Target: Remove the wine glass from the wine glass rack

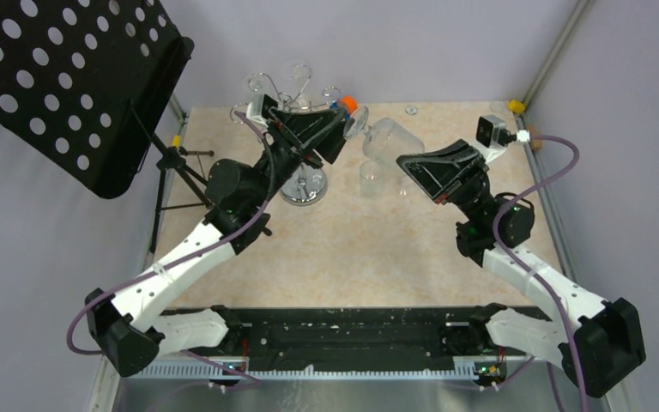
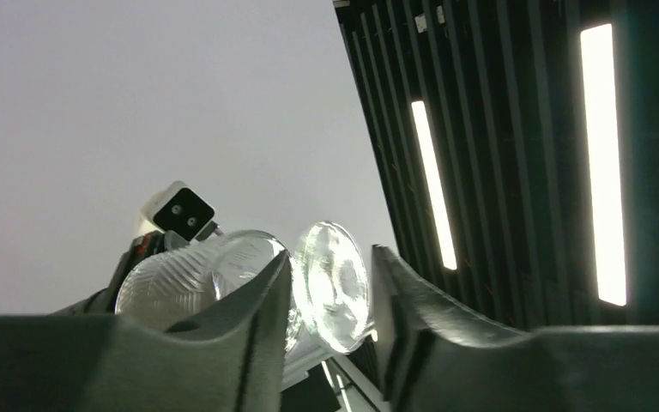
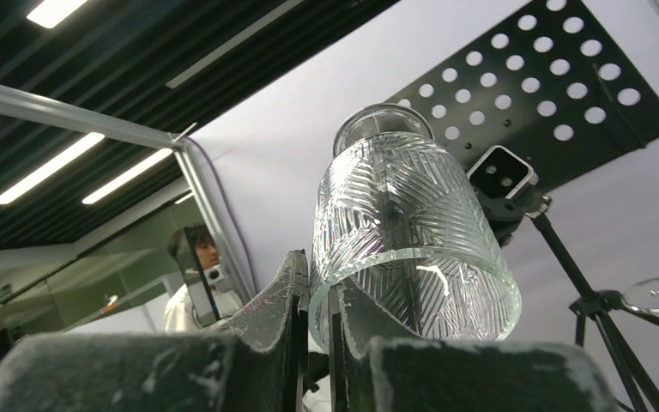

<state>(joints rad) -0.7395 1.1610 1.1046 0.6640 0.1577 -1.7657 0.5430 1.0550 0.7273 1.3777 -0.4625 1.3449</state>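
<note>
The wine glass is hanging tilted, with its foot up. I will turn my right gripper downward, lower the glass's foot onto the bare tabletop below and release the rim of the glass's bowl.
The wine glass hangs tilted in the air, foot up, between my two arms, away from the wine glass rack, whose curled chrome arms stand behind my left arm. My right gripper is shut on the rim of the ribbed bowl, one finger inside and one outside. In the left wrist view the glass's round foot sits between the fingers of my left gripper, which is open, with a gap on the right side. The bowl shows behind the left finger.
A black perforated music stand on a tripod fills the left rear corner. A small clear glass object stands on the table right of the rack's base. An orange-topped object and a yellow piece lie near the back edge.
</note>
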